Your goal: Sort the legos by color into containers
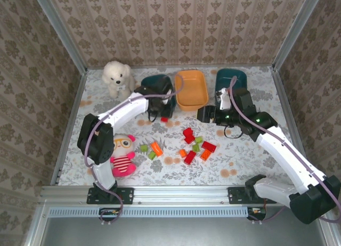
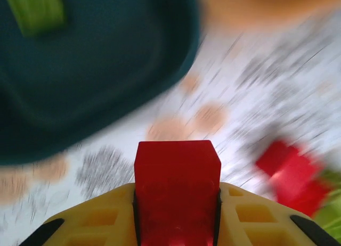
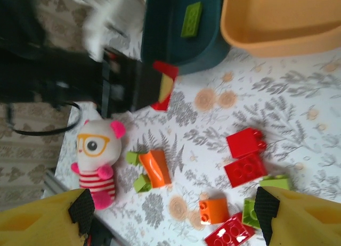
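My left gripper carries the red lego outward over the bottom of the orange container next and releases it there, since the container lies outward and stands empty.
My left gripper is shut on a red lego, gripped between its yellow fingers just in front of the left dark teal container, which holds a green lego. The same lego hangs at the tub's near edge. My right gripper stands open and holds nothing, above the loose pile of red, orange and green legos. The orange container sits in the middle. The second teal container is at the back right, behind my right gripper.
A striped pink doll lies at the front left, beside an orange lego and two green ones. A white plush dog sits at the back left. Wallpapered walls close in the table on three sides.
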Tool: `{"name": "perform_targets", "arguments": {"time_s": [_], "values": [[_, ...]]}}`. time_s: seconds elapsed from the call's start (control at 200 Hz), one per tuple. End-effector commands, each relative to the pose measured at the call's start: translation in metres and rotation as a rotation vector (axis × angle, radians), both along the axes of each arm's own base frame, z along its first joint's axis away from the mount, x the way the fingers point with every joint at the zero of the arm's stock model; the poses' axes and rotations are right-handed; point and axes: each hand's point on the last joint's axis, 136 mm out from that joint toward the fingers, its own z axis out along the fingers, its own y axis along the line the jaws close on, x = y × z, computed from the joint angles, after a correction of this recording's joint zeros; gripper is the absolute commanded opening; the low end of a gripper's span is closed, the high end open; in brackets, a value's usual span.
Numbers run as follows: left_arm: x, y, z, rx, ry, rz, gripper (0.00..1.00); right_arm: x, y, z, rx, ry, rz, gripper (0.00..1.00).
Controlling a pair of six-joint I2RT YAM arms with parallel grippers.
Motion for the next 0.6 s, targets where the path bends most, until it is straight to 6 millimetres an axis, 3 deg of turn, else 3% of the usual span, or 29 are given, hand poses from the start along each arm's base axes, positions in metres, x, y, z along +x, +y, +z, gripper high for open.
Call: {"name": "perform_targets", "arguments": {"time_s": [0.0,0.15,0.355,0.485,0.595], "values": [[0.029,-0.037,0.029,-0.135,-0.022,0.017,0.26,0.01,-0.021,0.017,-0.02,-0.048,-0.123,0.83],[0.08,-0.081,0.03,-0.173,-0.06,-0.004,0.24,0.019,-0.027,0.035,0.013,-0.099,-0.177,0.84],[0.141,-0.125,0.009,-0.292,-0.102,0.039,0.24,0.012,-0.038,0.042,0.007,-0.102,-0.206,0.84],[0.159,-0.134,-0.017,-0.336,-0.078,0.096,0.24,0.002,-0.048,0.036,0.004,-0.082,-0.231,0.84],[0.163,-0.136,-0.04,-0.367,-0.016,0.137,0.26,-0.003,-0.054,0.033,0.007,-0.071,-0.247,0.84]]}}
